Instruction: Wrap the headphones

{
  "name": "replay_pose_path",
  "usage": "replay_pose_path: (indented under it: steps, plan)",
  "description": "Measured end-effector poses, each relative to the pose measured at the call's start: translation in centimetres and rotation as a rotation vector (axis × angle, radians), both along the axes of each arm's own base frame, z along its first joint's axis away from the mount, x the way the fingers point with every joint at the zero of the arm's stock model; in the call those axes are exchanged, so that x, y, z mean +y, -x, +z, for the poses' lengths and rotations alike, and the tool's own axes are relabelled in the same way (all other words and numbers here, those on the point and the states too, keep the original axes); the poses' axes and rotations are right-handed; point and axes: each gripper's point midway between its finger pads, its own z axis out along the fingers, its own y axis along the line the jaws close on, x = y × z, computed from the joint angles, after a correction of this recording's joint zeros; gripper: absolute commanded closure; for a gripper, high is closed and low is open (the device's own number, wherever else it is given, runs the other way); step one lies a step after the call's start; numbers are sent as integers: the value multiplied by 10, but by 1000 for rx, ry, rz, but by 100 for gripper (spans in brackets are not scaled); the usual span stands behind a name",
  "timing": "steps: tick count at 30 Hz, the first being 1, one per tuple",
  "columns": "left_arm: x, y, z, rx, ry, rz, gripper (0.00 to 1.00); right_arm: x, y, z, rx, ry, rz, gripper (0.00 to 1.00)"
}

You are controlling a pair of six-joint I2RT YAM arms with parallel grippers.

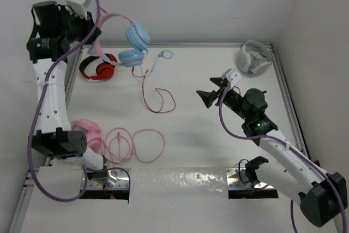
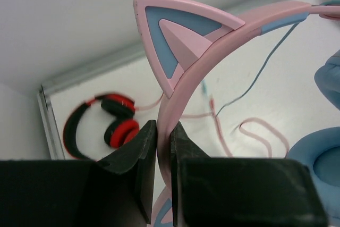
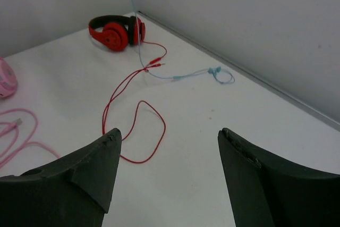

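Note:
I will next move my right gripper down and outward, toward the left in the top view, to the hanging part of the light blue cable (image 1: 154, 66).
The headphones hang in the air at the back left: pink headband (image 1: 112, 16) and two light blue ear cups (image 1: 137, 36). My left gripper (image 1: 92, 35) is raised and shut on the headband. In the left wrist view the fingers (image 2: 143, 152) pinch the pink band (image 2: 183, 86) just below a cat ear (image 2: 178, 41), with a blue ear cup (image 2: 313, 166) at the right. The thin light blue cable (image 1: 154, 66) drops to the table and ends in a small coil (image 3: 223, 74). My right gripper (image 1: 210, 96) is open and empty above mid-table, its jaws wide apart (image 3: 167, 136).
Red-and-black headphones (image 1: 98, 68) lie at the back left, their red cable (image 1: 158, 99) looping toward the middle. All-pink headphones (image 1: 87, 132) with a long pink cable (image 1: 139, 145) lie at the near left. A white-grey object (image 1: 254, 58) sits in the back right corner.

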Motion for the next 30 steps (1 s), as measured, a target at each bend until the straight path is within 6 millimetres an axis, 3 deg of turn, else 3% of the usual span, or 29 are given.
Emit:
replay_pose_path:
  steps: [2,3,6,8,11,15,20,25,30]
  plan:
    - [-7,10,40,-94,52,10,100,7,-3,15,-30,-16,26,28]
    - [-14,19,71,-151,98,5,100,11,-5,22,-41,-23,38,28]
    - [-25,27,116,-250,161,-25,100,30,-6,33,-63,-33,86,27]
    - [-34,32,132,-282,207,-45,100,49,-3,36,-74,-27,136,23]
    - [-45,30,126,-251,254,-63,100,80,2,32,-80,-6,208,19]
    - [-53,15,94,-145,290,-63,100,119,-6,23,-71,15,270,11]
    - [-52,4,74,-82,294,-40,100,157,-50,8,-45,-14,254,10]
    - [-52,10,80,-98,288,-35,100,189,-108,-9,-35,-52,145,11]
    - [-51,22,90,-135,261,-44,100,201,-162,-28,-26,-82,-25,12]
